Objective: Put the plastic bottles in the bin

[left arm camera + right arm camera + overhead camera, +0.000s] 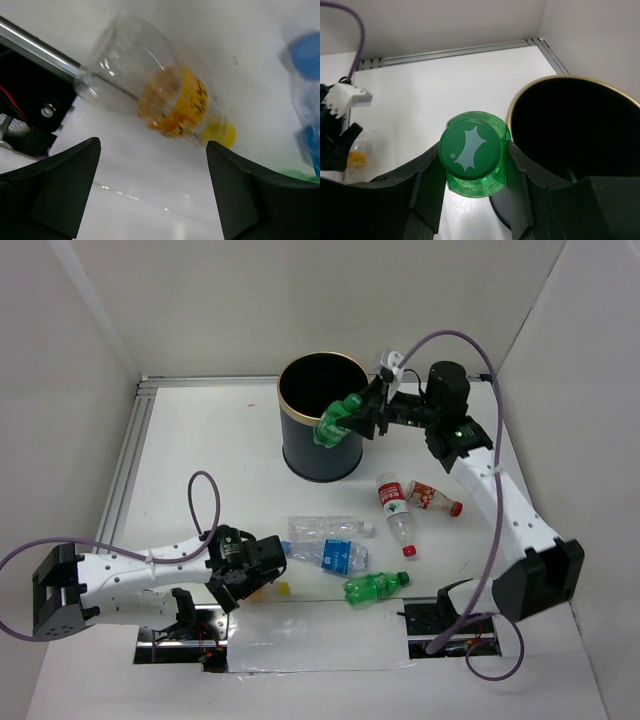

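The clear bottle with the orange label lies just beyond my open fingers, so my left gripper should next lower outward over the clear bottle's wide body (pixel 126 72) beside the label and close.
My right gripper (pixel 362 418) is shut on a green plastic bottle (pixel 337 420), held at the right rim of the dark bin (pixel 310 465). In the right wrist view the green bottle (pixel 472 150) shows its cap end between the fingers of the gripper (pixel 474 161), just left of the bin's gold rim (pixel 580 79). My left gripper (pixel 152 185) is open low over the table, with nothing between its fingers. Just beyond it lies a clear bottle with an orange label and yellow cap (pixel 172 102). In the top view the left gripper (pixel 262 565) sits left of the loose bottles.
Lying on the table are a clear bottle (pixel 328 529), a blue-labelled bottle (pixel 338 556), a green bottle (pixel 375 587), a red-and-white labelled bottle (pixel 396 506) and a small red-labelled one (pixel 436 498). White walls enclose the table; a metal rail (pixel 128 455) runs along the left.
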